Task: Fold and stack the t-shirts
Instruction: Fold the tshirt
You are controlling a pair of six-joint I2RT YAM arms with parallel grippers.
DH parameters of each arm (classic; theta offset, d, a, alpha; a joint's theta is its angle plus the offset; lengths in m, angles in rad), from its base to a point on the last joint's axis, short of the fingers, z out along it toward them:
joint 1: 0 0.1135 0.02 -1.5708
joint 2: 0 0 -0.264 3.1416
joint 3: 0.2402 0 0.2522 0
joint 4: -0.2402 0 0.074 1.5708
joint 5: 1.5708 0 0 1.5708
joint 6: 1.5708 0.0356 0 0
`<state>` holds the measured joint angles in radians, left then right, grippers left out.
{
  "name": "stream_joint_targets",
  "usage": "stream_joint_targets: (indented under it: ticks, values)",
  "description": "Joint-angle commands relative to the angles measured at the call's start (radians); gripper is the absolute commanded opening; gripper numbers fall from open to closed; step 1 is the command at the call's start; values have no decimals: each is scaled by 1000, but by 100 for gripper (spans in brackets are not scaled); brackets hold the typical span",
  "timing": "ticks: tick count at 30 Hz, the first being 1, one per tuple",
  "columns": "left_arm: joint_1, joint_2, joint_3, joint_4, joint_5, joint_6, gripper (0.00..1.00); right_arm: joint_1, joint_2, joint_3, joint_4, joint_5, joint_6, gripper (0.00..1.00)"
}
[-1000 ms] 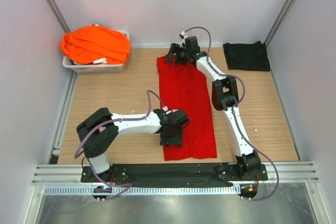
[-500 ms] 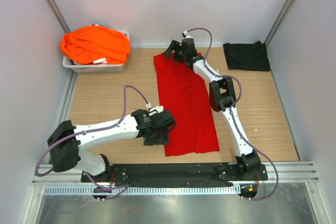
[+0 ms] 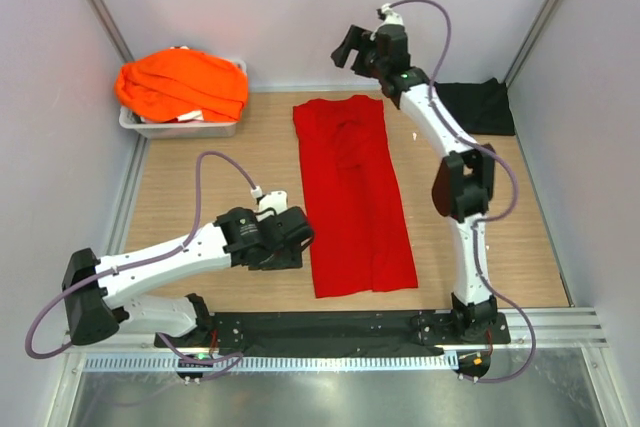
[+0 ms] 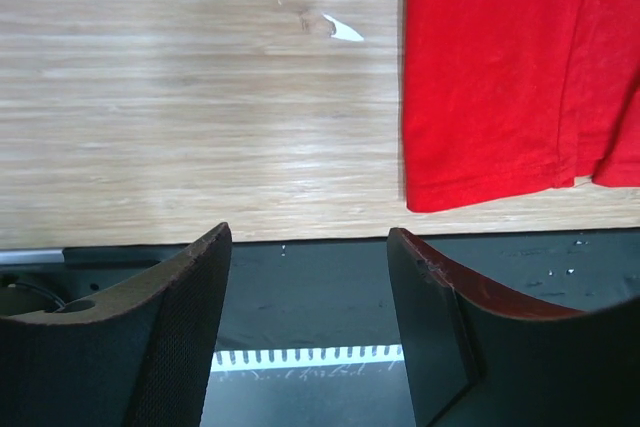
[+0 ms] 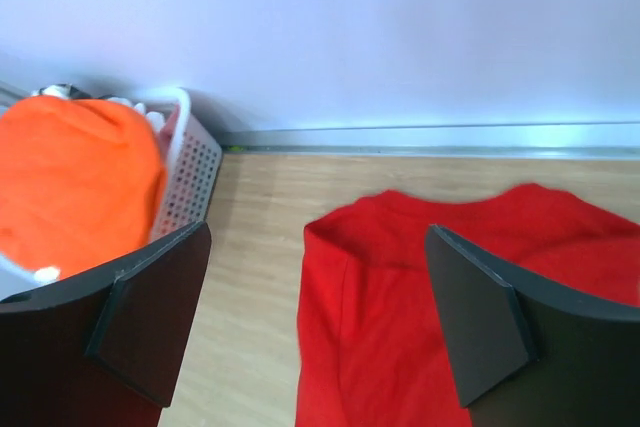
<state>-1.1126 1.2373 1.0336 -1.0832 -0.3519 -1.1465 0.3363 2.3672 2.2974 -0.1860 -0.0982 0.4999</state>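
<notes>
The shirt's near hem corner is below my left gripper and to its right in the top view. My left gripper should move down and across onto it next.
A bright red t-shirt lies flat on the wooden table as a long narrow strip, running from the back to the near edge. My left gripper sits low just left of its near end, open and empty; the left wrist view shows the shirt's hem corner up and to the right of the gripper. My right gripper hangs open above the shirt's far end, with the collar end below the gripper. Orange t-shirts are heaped in the tray. A black t-shirt lies at the back right.
The grey tray stands at the back left corner; its perforated wall shows in the right wrist view beside the orange cloth. The black base rail runs along the near table edge. Walls close in three sides.
The left gripper slid left off the shirt's near end and opened wider. The right gripper let go of the far end, opened and rose toward the back wall. The shirt lies flatter.
</notes>
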Motion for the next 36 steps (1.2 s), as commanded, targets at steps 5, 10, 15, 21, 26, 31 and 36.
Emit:
stream_joint_targets:
  ticks: [5, 10, 15, 21, 26, 31, 36]
  values:
    - [3, 11, 34, 86, -65, 65, 66, -8, -621, -645, -157, 264, -48, 95]
    - [16, 36, -20, 270, 48, 90, 64, 12, -1005, -1031, -343, 322, 101, 95]
    - [17, 73, -130, 422, 160, 22, 58, 122, -1368, -1438, -502, 357, 277, 95]
    - [-1, 96, -248, 549, 235, -50, 52, 175, -1651, -1699, -642, 307, 410, 87]
    - [-21, 132, -294, 627, 237, -78, 49, 181, -1721, -1802, -652, 247, 437, 81]
    - [-29, 194, -287, 638, 229, -87, 47, 184, -1714, -1853, -624, 215, 433, 78]
    - [-41, 228, -294, 655, 237, -102, 41, 185, -1705, -1851, -619, 212, 417, 77]
